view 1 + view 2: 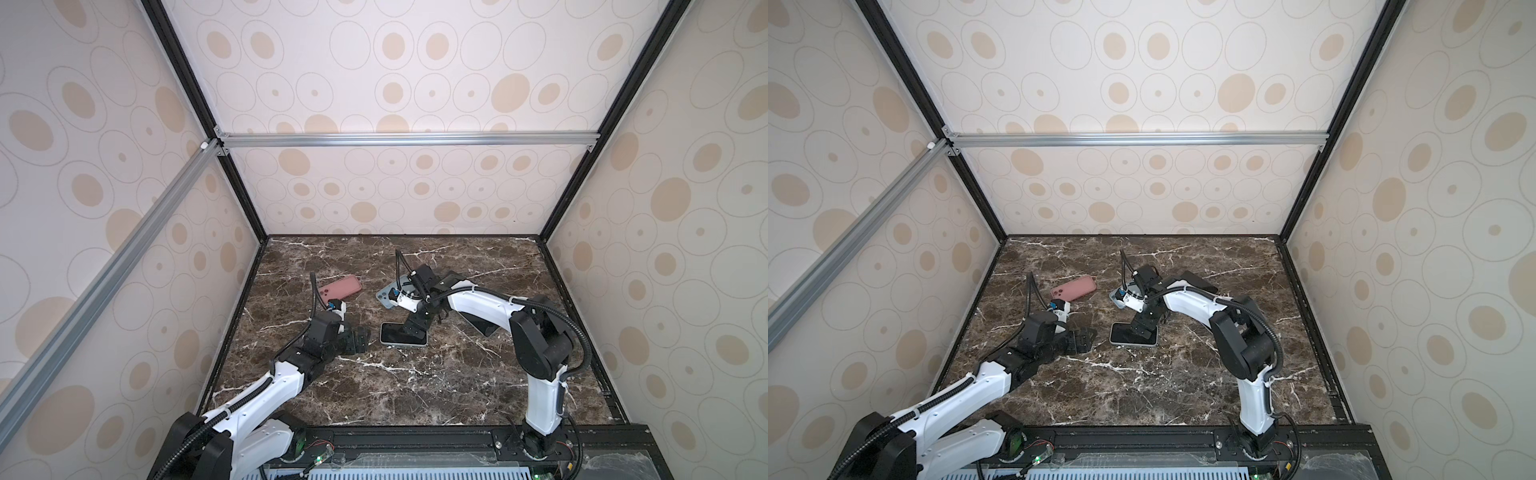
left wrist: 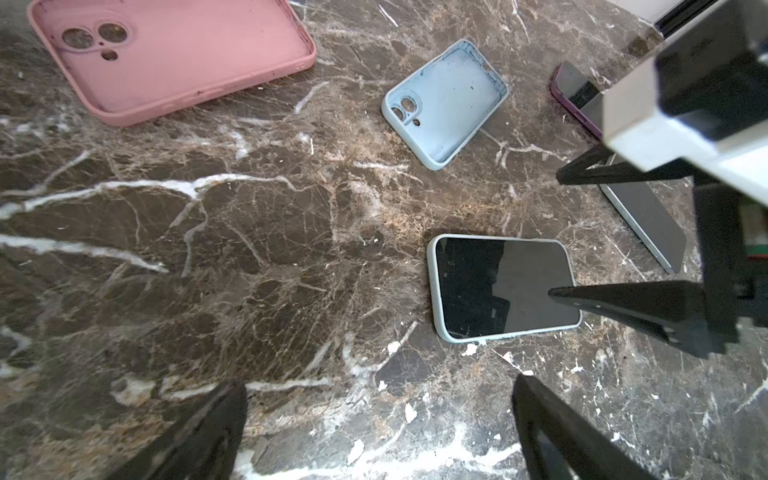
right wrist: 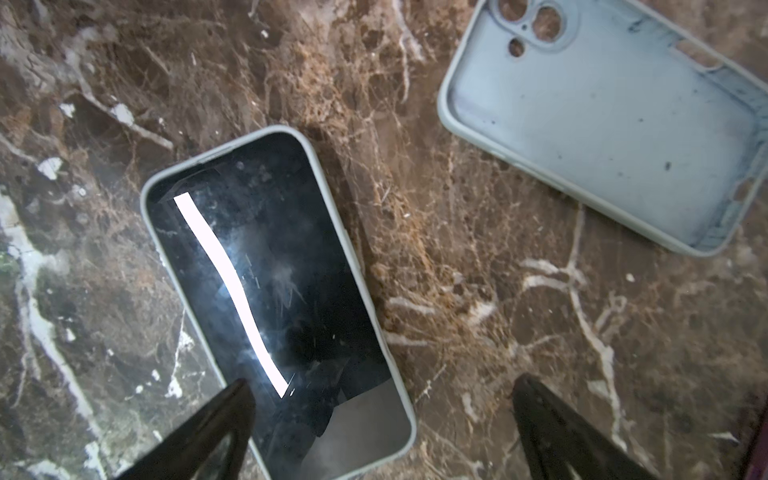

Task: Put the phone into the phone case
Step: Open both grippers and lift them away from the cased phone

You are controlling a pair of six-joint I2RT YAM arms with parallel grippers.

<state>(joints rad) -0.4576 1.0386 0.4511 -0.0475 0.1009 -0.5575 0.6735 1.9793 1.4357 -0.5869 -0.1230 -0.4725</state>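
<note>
The phone's middle should be between my fingers next, so I should move my open right gripper down and slightly back. One finger is above the phone's screen instead of beside a long edge.
A phone lies face up on the marble table, black screen ringed by a pale rim that looks like a case around it. It also shows in both top views and the left wrist view. An empty light blue phone case lies open side up just beyond it. My right gripper hangs open over the phone's end, one finger above the screen, holding nothing. My left gripper is open and empty, left of the phone.
An empty pink case lies at the back left. A purple-edged phone and a silver-edged one lie to the right, under my right arm. Patterned walls enclose the table on three sides.
</note>
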